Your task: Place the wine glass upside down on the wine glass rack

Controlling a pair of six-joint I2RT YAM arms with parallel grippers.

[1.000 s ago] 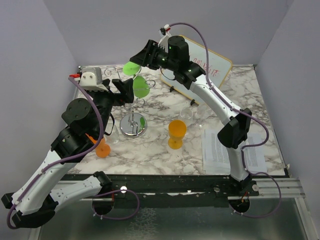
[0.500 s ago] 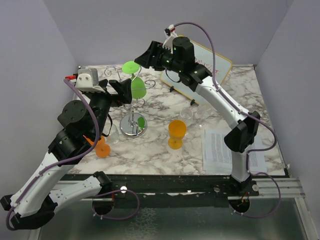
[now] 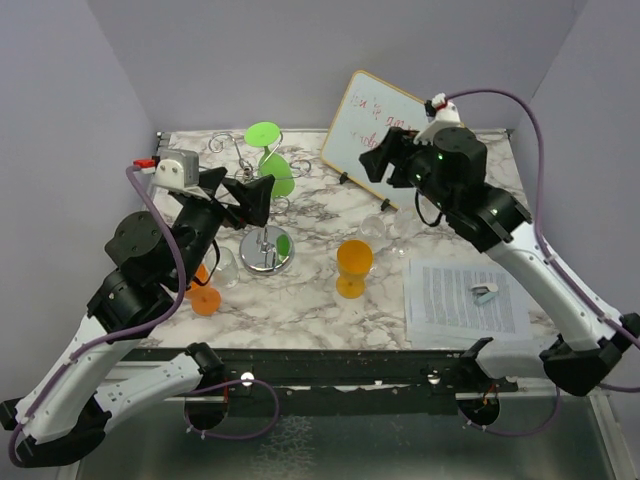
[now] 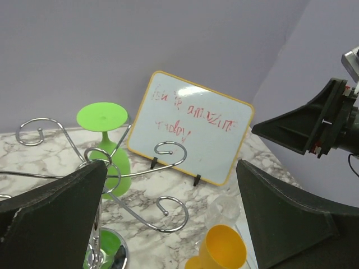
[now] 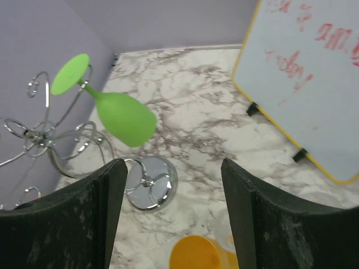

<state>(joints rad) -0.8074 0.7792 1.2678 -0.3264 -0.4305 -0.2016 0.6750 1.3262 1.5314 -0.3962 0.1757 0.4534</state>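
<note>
The right gripper tips downward and lowers onto the rim of the clear glass by the printed sheet next, since that glass stands below its fingers.
A green wine glass (image 3: 276,172) hangs foot up and tilted on the wine glass rack (image 3: 267,248), a silver wire stand with curled arms and a round chrome base. In the right wrist view the green wine glass (image 5: 124,116) leans out over the rack's base (image 5: 150,182). The left wrist view has its bowl (image 4: 116,168) among the rack's loops (image 4: 164,208). My left gripper (image 3: 243,190) (image 4: 171,163) stands open and empty just left of the glass. Over by the whiteboard, my right gripper (image 3: 378,160) (image 5: 173,162) is open and empty, well apart from the glass.
An orange glass (image 3: 353,265) stands upright right of the rack. Beside it is a clear glass (image 3: 375,228). Another orange glass (image 3: 205,296) sits under my left arm. A whiteboard (image 3: 385,125) leans at the back. A printed sheet (image 3: 465,295) lies at the right.
My right gripper let go of the green glass's foot and drew back to the right. The glass stays hanging on the rack. My left gripper opened wider.
</note>
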